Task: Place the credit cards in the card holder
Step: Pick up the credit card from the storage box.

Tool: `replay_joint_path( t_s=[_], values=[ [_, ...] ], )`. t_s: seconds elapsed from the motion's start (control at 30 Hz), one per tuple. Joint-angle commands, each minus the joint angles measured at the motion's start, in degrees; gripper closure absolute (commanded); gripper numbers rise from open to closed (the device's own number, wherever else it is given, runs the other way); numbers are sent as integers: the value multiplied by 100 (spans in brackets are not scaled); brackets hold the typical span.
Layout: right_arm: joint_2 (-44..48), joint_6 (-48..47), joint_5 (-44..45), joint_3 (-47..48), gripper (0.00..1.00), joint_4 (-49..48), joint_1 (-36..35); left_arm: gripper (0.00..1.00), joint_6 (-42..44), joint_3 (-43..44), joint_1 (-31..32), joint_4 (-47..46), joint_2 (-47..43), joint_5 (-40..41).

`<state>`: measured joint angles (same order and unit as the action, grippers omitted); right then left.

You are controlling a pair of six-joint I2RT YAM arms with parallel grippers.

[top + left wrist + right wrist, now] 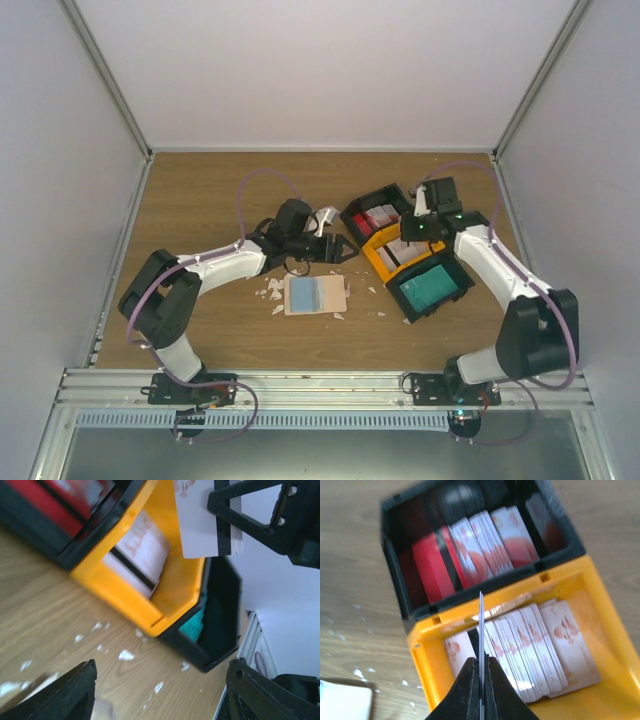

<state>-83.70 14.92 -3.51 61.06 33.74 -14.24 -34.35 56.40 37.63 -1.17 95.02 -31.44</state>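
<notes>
I should move my left gripper outward and to the right in the top view next, onto the white card's loose end (193, 523), as my right gripper holds its striped end.
The beige card holder (315, 295) lies open on the table, pale blue inside up; its corner shows in the right wrist view (342, 701). My right gripper (424, 218) (481, 667) is shut on a white credit card (481, 625), seen edge-on, held above the yellow bin (427, 672). The same card (202, 522) shows in the left wrist view, upright above the bins. My left gripper (335, 250) (162, 692) is open and empty, just beyond the card holder, low over the wood.
Three bins stand in a row at right: a black one with red cards (378, 212), the yellow one with white cards (400, 252), a black one with teal cards (435, 287). White scraps (270, 292) lie around the card holder.
</notes>
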Motion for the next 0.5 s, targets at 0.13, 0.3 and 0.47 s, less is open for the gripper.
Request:
replay_joint_path(
  t_s=[0.13, 0.3, 0.47],
  values=[
    [776, 403, -2721, -523, 100, -1165, 1021, 21, -901, 1295, 52, -1175, 1070, -978],
    [896, 882, -4341, -923, 99, -1765, 1581, 18, -1220, 1924, 122, -1455, 1664, -1382],
    [991, 1313, -5138, -1230, 99, -2258, 1697, 17, -1273, 2428, 227, -1220, 2129, -1463]
  ],
)
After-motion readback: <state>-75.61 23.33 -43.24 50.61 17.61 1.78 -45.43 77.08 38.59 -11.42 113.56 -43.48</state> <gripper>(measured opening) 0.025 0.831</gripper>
